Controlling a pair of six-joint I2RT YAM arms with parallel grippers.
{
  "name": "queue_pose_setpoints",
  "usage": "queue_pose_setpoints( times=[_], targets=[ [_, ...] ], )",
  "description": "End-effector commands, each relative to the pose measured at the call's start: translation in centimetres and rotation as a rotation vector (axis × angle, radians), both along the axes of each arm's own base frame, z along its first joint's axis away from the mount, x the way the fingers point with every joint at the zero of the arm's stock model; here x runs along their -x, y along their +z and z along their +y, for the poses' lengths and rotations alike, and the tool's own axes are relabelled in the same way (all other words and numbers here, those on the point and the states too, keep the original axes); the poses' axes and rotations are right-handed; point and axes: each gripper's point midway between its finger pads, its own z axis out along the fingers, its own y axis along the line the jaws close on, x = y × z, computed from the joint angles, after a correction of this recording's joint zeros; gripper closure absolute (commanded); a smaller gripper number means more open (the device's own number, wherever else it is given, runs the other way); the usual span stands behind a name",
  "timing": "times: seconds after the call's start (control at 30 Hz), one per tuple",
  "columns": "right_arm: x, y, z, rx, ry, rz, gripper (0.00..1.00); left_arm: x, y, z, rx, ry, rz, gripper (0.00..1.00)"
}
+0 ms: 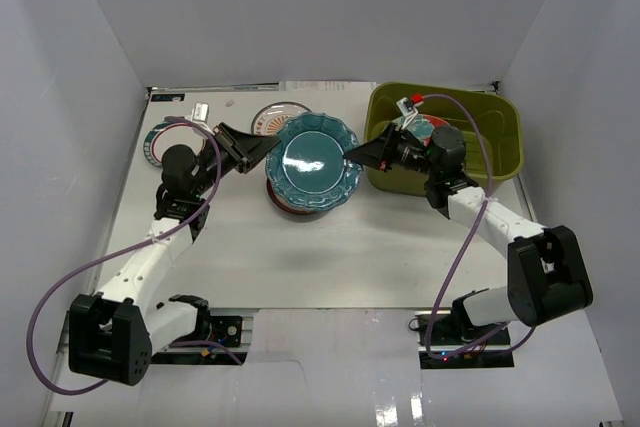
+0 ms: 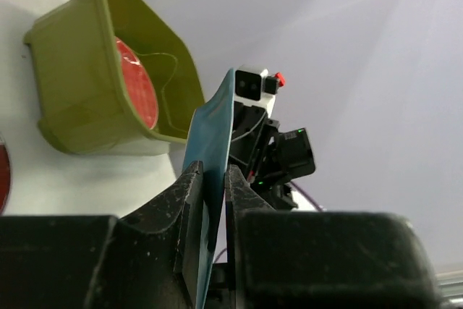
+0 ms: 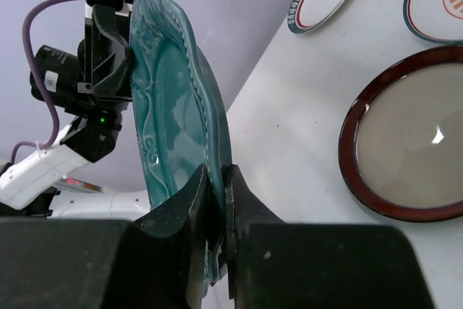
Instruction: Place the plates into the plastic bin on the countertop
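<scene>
My right gripper should swing over next and lower the teal plate onto the bin's red plate, which is below it and to its right in the top view. Then it should let go.
Both grippers hold the teal scalloped plate above the table, left of the olive-green plastic bin. My left gripper is shut on its left rim and my right gripper is shut on its right rim. In the left wrist view the plate stands edge-on between the closed jaws of the gripper. In the right wrist view the plate is pinched by the gripper. A red plate lies in the bin.
A dark-red rimmed plate lies on the white countertop under the held plate; it also shows in the right wrist view. A white sunburst plate and a white teal-rimmed plate lie at the back left. White walls enclose the table.
</scene>
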Motion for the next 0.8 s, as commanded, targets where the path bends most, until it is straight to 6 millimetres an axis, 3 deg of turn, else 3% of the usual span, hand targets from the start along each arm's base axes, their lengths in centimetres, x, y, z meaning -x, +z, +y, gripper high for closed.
queue_pose_setpoints(
  times=[0.0, 0.03, 0.07, 0.13, 0.17, 0.3, 0.33, 0.43, 0.47, 0.53, 0.67, 0.77],
  targets=[
    [0.4, 5.2, 0.3, -0.070, 0.009, -0.146, 0.92, 0.5, 0.5, 0.1, -0.047, 0.009, -0.020, 0.92],
    [0.3, 5.3, 0.2, -0.070, 0.001, -0.143, 0.92, 0.4, 0.4, 0.1, -0.069, 0.013, -0.023, 0.77],
    [-0.1, 5.6, -0.2, -0.076, -0.021, -0.143, 0.92, 0.3, -0.6, 0.2, -0.121, 0.020, -0.016, 0.67],
    [-0.5, 6.7, -1.0, -0.091, -0.046, -0.149, 0.92, 0.0, -0.9, 0.4, -0.184, 0.036, -0.028, 0.52],
    [-1.5, 7.2, -2.3, -0.097, -0.087, -0.150, 0.92, -0.1, -2.2, 0.6, -0.231, 0.040, 0.015, 0.36],
    [-4.4, 10.0, -6.7, -0.132, -0.204, -0.148, 0.92, -1.0, -5.7, 2.4, -0.427, 0.124, 0.034, 0.16],
    [-5.6, 10.3, -8.7, -0.131, -0.252, -0.152, 0.92, -1.3, -8.0, 3.4, -0.474, 0.173, 0.111, 0.11],
    [-8.3, 10.6, -11.8, -0.127, -0.330, -0.121, 0.92, -1.8, -11.4, 4.5, -0.550, 0.216, 0.175, 0.02],
    [-9.9, 10.4, -14.6, -0.112, -0.421, -0.116, 0.92, -2.0, -12.5, 4.9, -0.570, 0.232, 0.200, 0.02],
    [-12.4, 8.5, -17.7, -0.031, -0.531, -0.074, 0.92, -1.9, -15.2, 5.0, -0.594, 0.221, 0.267, 0.02],
    [-14.9, 5.8, -21.9, 0.147, -0.714, -0.046, 0.92, -2.1, -17.3, 5.4, -0.609, 0.233, 0.326, 0.02],
    [-15.5, 4.3, -24.7, 0.254, -0.821, -0.029, 0.92, -2.2, -18.6, 6.0, -0.617, 0.271, 0.366, 0.03]
  ],
)
